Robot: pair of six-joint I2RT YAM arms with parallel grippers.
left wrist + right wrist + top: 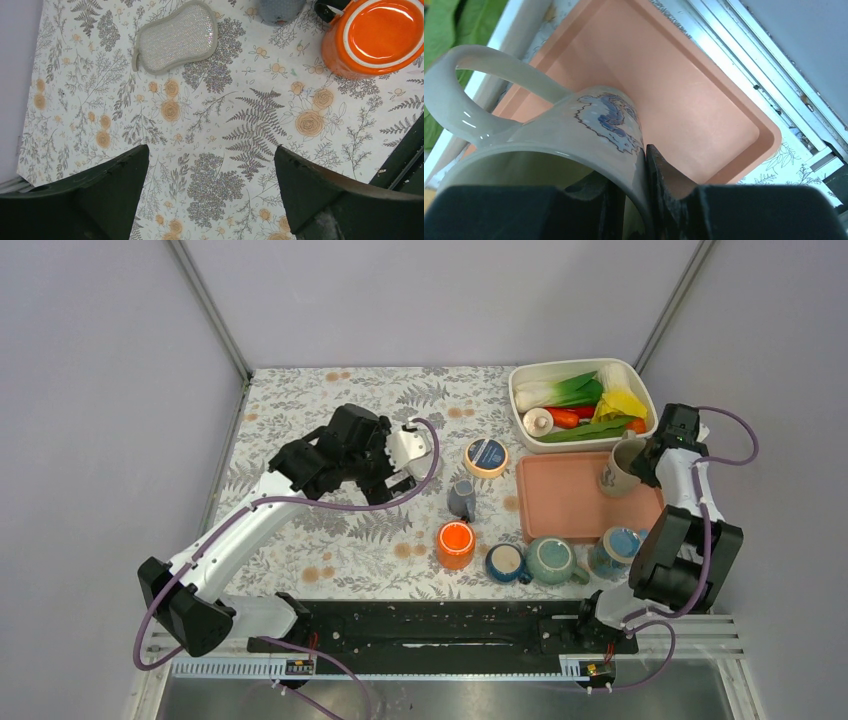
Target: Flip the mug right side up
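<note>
The mug's opening already faces up, so my right gripper will next shift outward and to the right, over the tray's far right corner, and release the mug's rim.
A beige mug with a blue pattern is held mouth up just over the pink tray, short of its far right corner. My right gripper is shut on the mug's rim, one finger inside and one outside. In the right wrist view the mug fills the left half, handle at upper left, with the outer finger pressed on its wall. My left gripper is open and empty above the tablecloth left of centre. In the left wrist view it frames bare cloth.
A white bin of vegetables stands behind the tray. A small grey mug, an orange mug, a tape roll, a dark blue mug, a teal mug and a blue mug are nearby. A sponge lies under the left arm.
</note>
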